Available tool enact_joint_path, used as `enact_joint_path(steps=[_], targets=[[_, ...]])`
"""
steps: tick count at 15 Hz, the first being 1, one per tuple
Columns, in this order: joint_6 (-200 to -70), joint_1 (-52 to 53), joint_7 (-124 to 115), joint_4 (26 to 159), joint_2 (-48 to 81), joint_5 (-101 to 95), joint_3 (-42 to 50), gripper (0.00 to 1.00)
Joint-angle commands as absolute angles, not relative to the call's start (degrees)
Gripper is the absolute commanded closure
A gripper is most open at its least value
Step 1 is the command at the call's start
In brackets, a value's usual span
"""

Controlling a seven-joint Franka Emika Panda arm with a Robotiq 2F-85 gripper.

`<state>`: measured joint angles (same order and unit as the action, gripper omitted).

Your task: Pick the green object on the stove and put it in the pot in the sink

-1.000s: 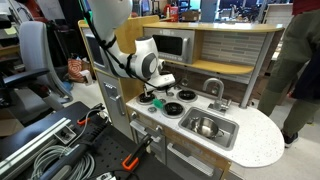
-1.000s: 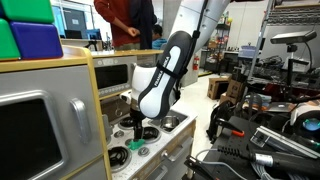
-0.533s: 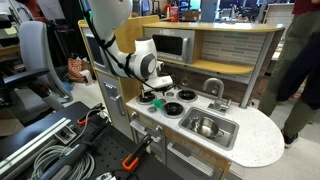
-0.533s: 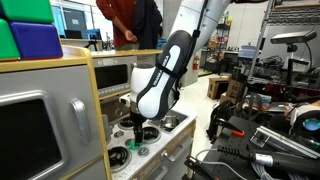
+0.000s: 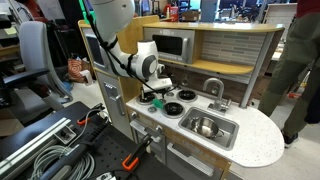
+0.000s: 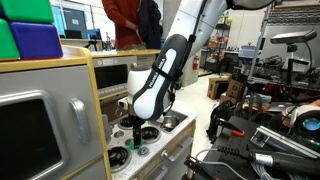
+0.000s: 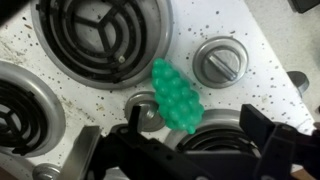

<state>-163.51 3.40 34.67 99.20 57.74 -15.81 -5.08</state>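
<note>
The open fingers are already on both sides of the near end of the green object (image 5: 157,103) (image 7: 184,116), so my gripper needs to go down onto that end next and close on it.
The green object (image 7: 176,96), a small bumpy bright-green piece, lies on the white stove (image 7: 250,40) between the burners. It also shows in an exterior view (image 5: 156,101). My gripper (image 7: 200,128) is open, just above the stove, with one finger on each side of the object's near end and touching nothing. In both exterior views the gripper (image 5: 158,92) (image 6: 137,126) hangs low over the stove (image 5: 168,103). The small steel pot (image 5: 206,126) sits in the metal sink (image 5: 222,133), to the side of the stove.
A curved grey faucet (image 5: 213,88) stands behind the sink. A round knob (image 7: 218,62) sits beside the green object. The toy kitchen's microwave (image 5: 172,45) and back wall rise behind the stove. Green and blue blocks (image 6: 30,35) rest on top. People stand nearby (image 5: 300,70).
The gripper stays over the stove with almost no movement. The people in the background have shifted a little.
</note>
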Motion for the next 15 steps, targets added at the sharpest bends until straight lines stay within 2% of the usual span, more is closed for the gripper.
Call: enact_joint_path(steps=[1,5,7,12,14,15], targets=[[-159.1,3.6,32.5,93.9,61.0,-16.6,-5.1,0.0],[-155.7,4.2,30.2,89.1,63.7,-16.4,-4.5,0.0],[-152.7,4.4,29.0,86.1,65.2,-16.2,-4.5,0.28],[-145.9,4.2,27.5,79.2,68.5,-15.6,-4.9,0.66],[-143.9,3.8,27.6,78.8,68.2,-15.0,-5.9,0.78],[-144.4,3.5,27.8,79.9,67.4,-14.9,-6.3,0.78]])
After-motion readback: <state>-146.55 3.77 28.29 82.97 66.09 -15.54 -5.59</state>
